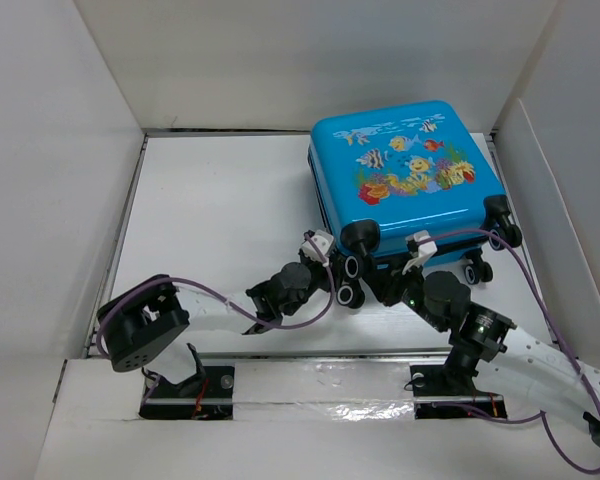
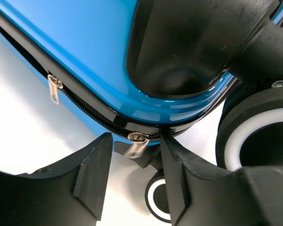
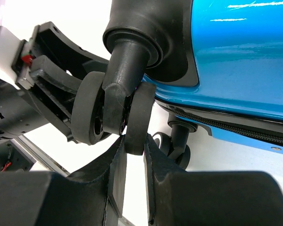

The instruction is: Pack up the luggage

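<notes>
My right gripper should pull the suitcase's wheel to the left in the top view over bare tabletop and let go of it, because the suitcase is crowding one side.
The bright-blue suitcase [image 1: 405, 160] lies flat and zipped shut at the back right, fish print up and black wheels toward me. My right gripper [image 3: 134, 146] is shut on one disc of the near-left twin wheel [image 3: 137, 117], which also shows in the top view [image 1: 351, 293]. My left gripper [image 2: 136, 155] is open at the shell's edge. Its fingers stand on either side of a silver zipper pull [image 2: 138, 138] without touching it. A second zipper pull [image 2: 53, 87] hangs further left on the black zipper. In the top view both grippers meet at the suitcase's near-left corner.
White walls enclose the table on the left [image 1: 60, 200], back and right [image 1: 570, 200]. A raised white ledge [image 1: 310, 380] runs along the near edge by the arm bases. More suitcase wheels [image 1: 477, 270] stick out at its near-right corner. Purple cables loop along both arms.
</notes>
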